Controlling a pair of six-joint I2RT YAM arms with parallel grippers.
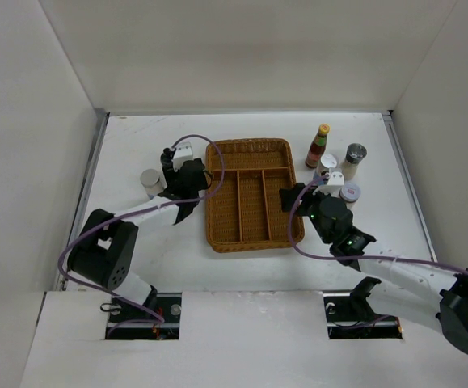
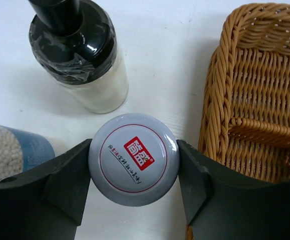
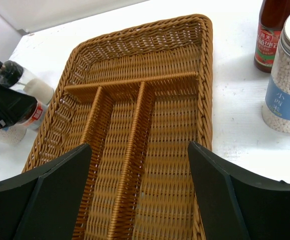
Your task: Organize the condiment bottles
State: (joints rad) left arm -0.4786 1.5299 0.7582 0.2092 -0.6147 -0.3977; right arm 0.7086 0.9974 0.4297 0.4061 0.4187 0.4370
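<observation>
The far compartment's end (image 1: pixel 226 157) (image 2: pixel 263 84) by the black-capped bottle is empty, so my left gripper will next lift the jar outward over the tray's rim and then lower it in.
My left gripper (image 1: pixel 183 175) is shut on the round grey lid of a small jar (image 2: pixel 133 159), which bears a red logo; one finger presses each side of it. The jar is just left of the wicker tray (image 1: pixel 214 194). A black-capped pale bottle (image 2: pixel 79 45) stands just beyond it, also seen from above (image 1: pixel 167 158). A jar of white beads (image 2: pixel 9 150) stands to its left (image 1: pixel 151 182). My right gripper (image 3: pixel 139 180) is open and empty over the tray's right compartments (image 1: pixel 294 198). A red yellow-capped sauce bottle (image 1: pixel 318 145) and a grey-lidded shaker (image 1: pixel 353 158) stand right of the tray.
The brown wicker divided tray (image 3: pixel 205 75) holds nothing. In the right wrist view a bead jar with a blue label (image 3: pixel 287 85) and the red sauce bottle (image 3: pixel 272 35) stand close to its right rim. Another white-lidded jar (image 1: pixel 349 194) sits beside my right arm. White walls enclose the table.
</observation>
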